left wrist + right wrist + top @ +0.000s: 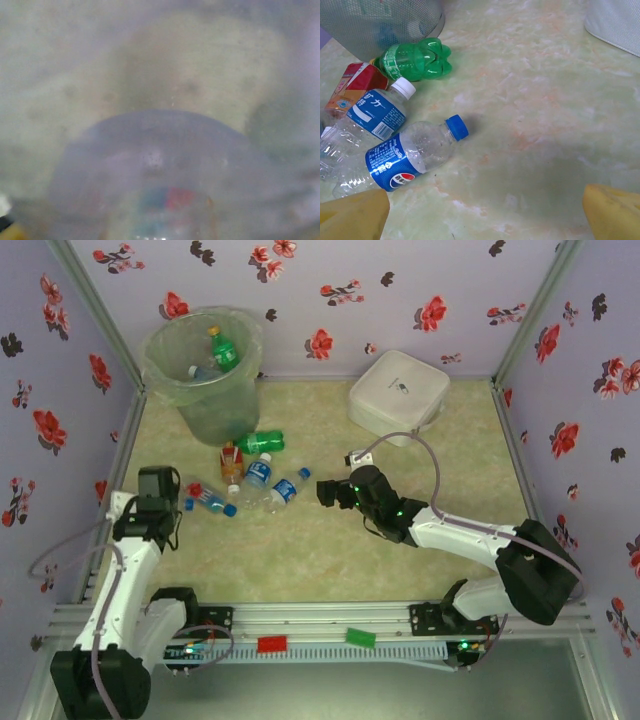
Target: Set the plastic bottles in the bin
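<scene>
My left gripper should move up and outward over the bin's opening (190, 348) to let go of the clear bottle, because the bin's rim is well above the tabletop.
The bin (203, 370) stands at the far left with a green bottle (224, 348) inside it. On the table in front of it lie a green bottle (262, 442), an orange-red one (231, 462) and two clear blue-labelled ones (258, 475) (285, 488). My right gripper (335, 492) hovers open just right of them. Its yellow pads (355, 215) frame bare table, and the blue-capped bottle (405, 152) lies ahead to the left. My left gripper (165, 495) holds another clear bottle (210, 501). That bottle (165, 175) blurs the left wrist view and hides the fingers.
A white square lidded box (398, 392) sits at the back right, its corner (615, 22) in the right wrist view. Flowered walls close in the table on three sides. A metal rail (330, 625) carrying the arm bases runs along the near edge.
</scene>
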You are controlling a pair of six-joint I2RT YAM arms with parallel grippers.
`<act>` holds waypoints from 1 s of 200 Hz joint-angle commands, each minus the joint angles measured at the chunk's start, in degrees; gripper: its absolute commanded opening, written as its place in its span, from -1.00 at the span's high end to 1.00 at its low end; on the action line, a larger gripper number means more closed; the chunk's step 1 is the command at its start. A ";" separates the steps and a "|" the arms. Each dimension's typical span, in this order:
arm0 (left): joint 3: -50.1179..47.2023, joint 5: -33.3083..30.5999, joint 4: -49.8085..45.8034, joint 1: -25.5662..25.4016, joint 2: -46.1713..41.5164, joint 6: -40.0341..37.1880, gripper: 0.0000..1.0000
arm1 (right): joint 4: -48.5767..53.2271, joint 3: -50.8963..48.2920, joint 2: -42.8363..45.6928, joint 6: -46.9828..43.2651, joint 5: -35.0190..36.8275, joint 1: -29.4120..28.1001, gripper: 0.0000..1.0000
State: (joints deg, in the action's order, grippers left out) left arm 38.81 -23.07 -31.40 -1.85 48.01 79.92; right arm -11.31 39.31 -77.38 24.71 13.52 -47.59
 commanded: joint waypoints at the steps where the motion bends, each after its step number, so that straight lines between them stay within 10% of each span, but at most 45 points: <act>1: 6.44 -2.83 10.95 0.28 0.17 -19.42 0.13 | 0.32 0.31 0.98 0.95 1.57 0.43 -0.99; 60: 34.23 14.55 17.58 0.31 16.99 -39.63 0.16 | 1.28 1.60 0.69 1.04 0.75 0.40 -0.99; 93: 50.48 25.69 16.18 0.18 30.88 -39.48 0.16 | 1.97 1.70 1.15 1.55 0.88 0.46 -0.99; 200: 78.05 33.44 10.15 -1.74 62.66 -34.93 0.16 | 4.46 1.43 3.53 2.69 1.88 0.41 -0.99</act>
State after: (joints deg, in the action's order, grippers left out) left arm 112.68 6.92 -18.96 -2.26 108.03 43.62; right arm -8.21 39.59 -75.13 26.20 13.72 -47.59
